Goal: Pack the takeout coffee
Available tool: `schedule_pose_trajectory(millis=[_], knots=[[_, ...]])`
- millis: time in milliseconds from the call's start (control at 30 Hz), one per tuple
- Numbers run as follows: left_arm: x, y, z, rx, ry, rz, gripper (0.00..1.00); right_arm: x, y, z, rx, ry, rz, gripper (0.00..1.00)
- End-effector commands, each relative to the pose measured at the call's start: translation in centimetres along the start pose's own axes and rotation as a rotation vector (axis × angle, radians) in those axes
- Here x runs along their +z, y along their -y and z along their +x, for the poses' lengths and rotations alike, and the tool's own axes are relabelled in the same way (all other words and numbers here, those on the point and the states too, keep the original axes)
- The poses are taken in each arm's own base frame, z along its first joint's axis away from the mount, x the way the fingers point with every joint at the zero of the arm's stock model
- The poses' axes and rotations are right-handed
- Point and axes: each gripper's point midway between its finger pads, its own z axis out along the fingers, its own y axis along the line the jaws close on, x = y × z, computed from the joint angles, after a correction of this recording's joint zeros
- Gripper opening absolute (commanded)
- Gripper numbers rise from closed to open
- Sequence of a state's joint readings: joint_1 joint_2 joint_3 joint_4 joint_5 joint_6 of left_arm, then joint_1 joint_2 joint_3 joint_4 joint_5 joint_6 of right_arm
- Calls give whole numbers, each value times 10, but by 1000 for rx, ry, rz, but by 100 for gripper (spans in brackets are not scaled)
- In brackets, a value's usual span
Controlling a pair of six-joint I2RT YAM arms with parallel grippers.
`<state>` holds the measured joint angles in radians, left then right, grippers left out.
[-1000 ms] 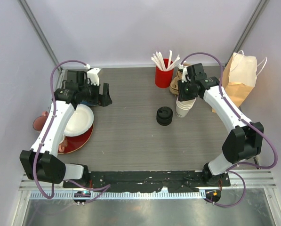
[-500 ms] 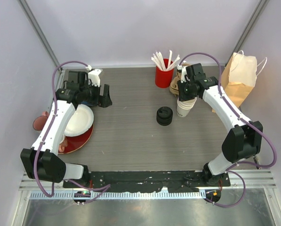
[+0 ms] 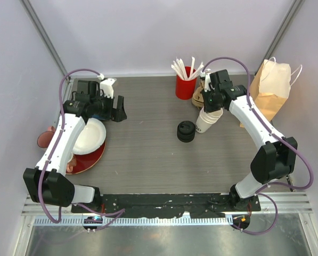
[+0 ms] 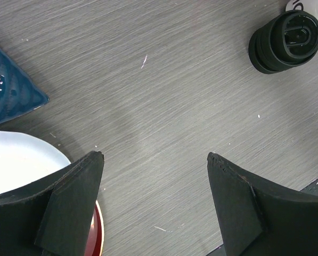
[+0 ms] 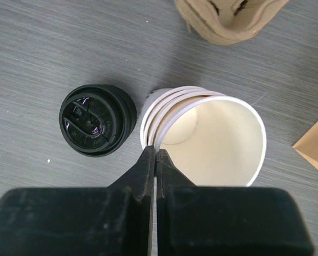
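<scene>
The top cup will come up off the stack in my right gripper, then go down past the black lids onto empty table toward the plate.
No lidded cup shows in any view. A nested stack of plain white lidless cups [image 3: 206, 122] stands at the right centre of the table. My right gripper [image 3: 211, 104] is shut on the rim of the top cup [image 5: 222, 144], which sits tilted and pulled partly out of the stack [image 5: 151, 114]; its fingertips [image 5: 154, 152] meet on the cup wall. A loose stack of black sip lids [image 3: 186, 131] stands just left of the cups and also shows in the right wrist view [image 5: 97, 120]. My left gripper [image 3: 117, 109] is open and empty over bare table at the far left [image 4: 155, 160].
A brown pulp cup carrier [image 3: 200, 95] and a red cup of white stirrers [image 3: 184, 85] stand behind the cups. A brown paper bag [image 3: 271, 90] stands at the far right. A white plate [image 3: 89, 136] on a red plate [image 3: 88, 160] lies at the left.
My right gripper has shifted slightly back and left with the cup rim in it, tilting the top cup more. The left arm has barely moved.
</scene>
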<state>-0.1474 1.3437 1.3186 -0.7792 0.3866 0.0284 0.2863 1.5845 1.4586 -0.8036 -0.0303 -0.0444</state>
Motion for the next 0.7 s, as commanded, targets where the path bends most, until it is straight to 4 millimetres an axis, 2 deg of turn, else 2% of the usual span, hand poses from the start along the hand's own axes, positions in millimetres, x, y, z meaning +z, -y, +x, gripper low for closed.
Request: schedule_pose_trajectory(millis=[0,267,400,533,567,633,667], knots=[[-2,3,-8,24,30,21,83,-39,11,-33,-25,123,82,1],[-2,5,-10,23,37,37,83,-48,18,-31,-99,121,142,1],[-3,6,-10,22,39,41,83,-59,20,-40,-98,149,161,1],[-4,8,-13,25,44,45,83,-88,21,-62,-110,212,184,1],[-5,8,-13,26,46,46,83,-104,22,-77,-109,261,193,1],[-7,7,-16,26,48,36,83,-122,17,-89,-122,305,190,1],[-8,6,-17,28,50,28,84,-140,12,-103,-126,364,187,1]])
